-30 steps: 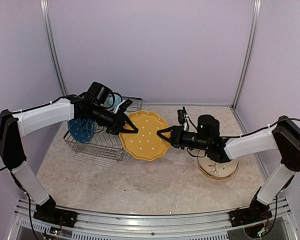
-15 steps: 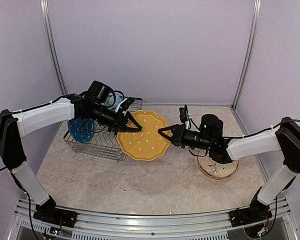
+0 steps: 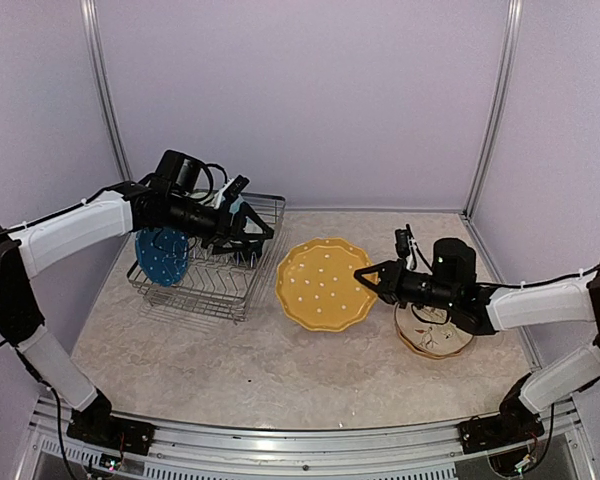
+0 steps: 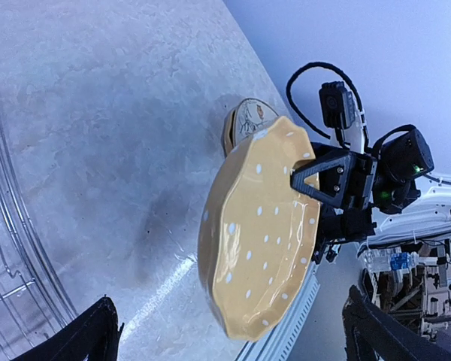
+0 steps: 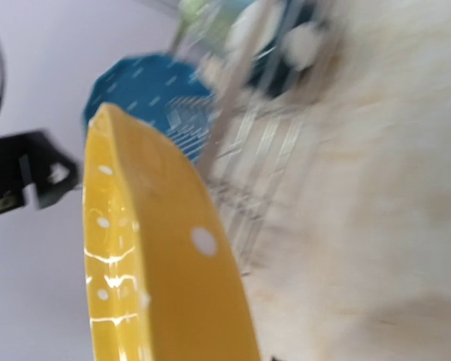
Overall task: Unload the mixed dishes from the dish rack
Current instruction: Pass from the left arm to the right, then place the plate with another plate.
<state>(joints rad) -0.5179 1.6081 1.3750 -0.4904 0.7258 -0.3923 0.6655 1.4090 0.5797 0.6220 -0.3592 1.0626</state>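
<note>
My right gripper is above the tabletop where the floral plate (image 3: 434, 334) lies flat, to the gripper's right in the top view. It should swing over the floral plate, go down and release.
My right gripper (image 3: 365, 278) is shut on the right rim of the orange-yellow dotted plate (image 3: 323, 283), which hangs tilted above the table between rack and right arm. In the left wrist view the plate (image 4: 259, 226) stands tilted with the right gripper (image 4: 322, 177) pinching its rim. My left gripper (image 3: 252, 240) is open over the dish rack (image 3: 195, 290), holding nothing; its fingertips (image 4: 90, 335) frame that view. The blue white-dotted plate (image 3: 162, 255) stands upright in the rack's left end and shows blurred behind the yellow plate (image 5: 158, 278). A light blue mug (image 3: 232, 208) peeks out behind the left wrist.
The cream floral plate (image 3: 435, 338) lies on the table under my right forearm, also seen past the yellow plate as the floral plate (image 4: 248, 120). Purple walls close off the back and sides. The rack's wire rim (image 4: 7, 248) runs along the left wrist view's edge.
My left gripper opened, let go of the yellow plate and drew back left over the rack. The right gripper closed on the plate's rim and carried it right, away from the rack.
</note>
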